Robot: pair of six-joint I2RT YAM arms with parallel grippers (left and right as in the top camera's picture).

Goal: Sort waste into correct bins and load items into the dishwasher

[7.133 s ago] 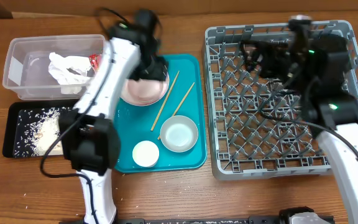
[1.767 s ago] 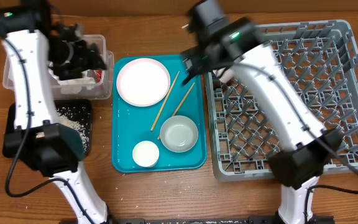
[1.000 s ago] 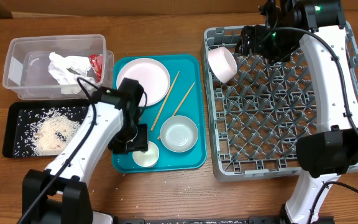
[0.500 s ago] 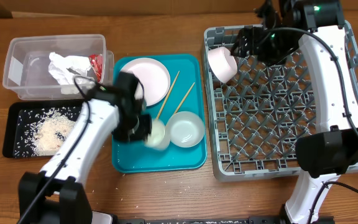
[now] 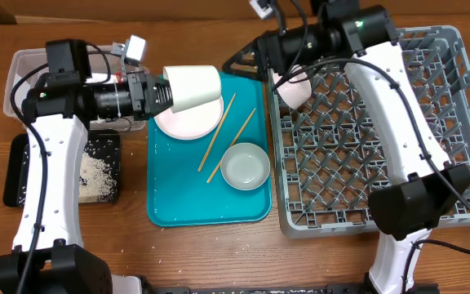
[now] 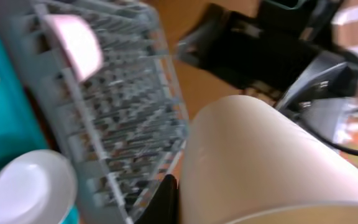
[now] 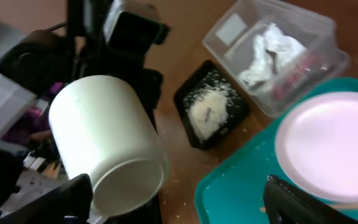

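The left gripper is holding the other end of the white cup, so my right gripper will move toward the left gripper and slightly back next, with its fingers on both sides of the white cup's loose end [image 5: 210, 85] [image 7: 129, 179].
My left gripper [image 5: 166, 91] is shut on the small white cup [image 5: 194, 86], held on its side in the air above the pale pink plate [image 5: 188, 122]. That cup [image 6: 266, 155] fills the left wrist view beside one black finger [image 6: 166, 200]. My right gripper [image 5: 247, 61] is open just right of the cup, facing it. In the right wrist view the cup [image 7: 104, 140] lies close to the left fingertip [image 7: 67, 196] of the right gripper [image 7: 185, 199]. The pink bowl [image 5: 292, 86] rests in the dishwasher [image 5: 365, 196]. A grey-green bowl [image 5: 246, 166] and two chopsticks [image 5: 219, 131] lie on the teal tray.
The teal tray [image 5: 178, 204] lies mid-table. The clear tub [image 7: 272, 56] with the napkin [image 7: 272, 43] and the black tray [image 5: 96, 167] of rice sit at the left, partly under my left arm. Crumbs dot the wood near the front edge.
My left gripper has lifted the white cup off the teal tray and carried it back over the plate. My right arm has swung left from the rack toward the cup.
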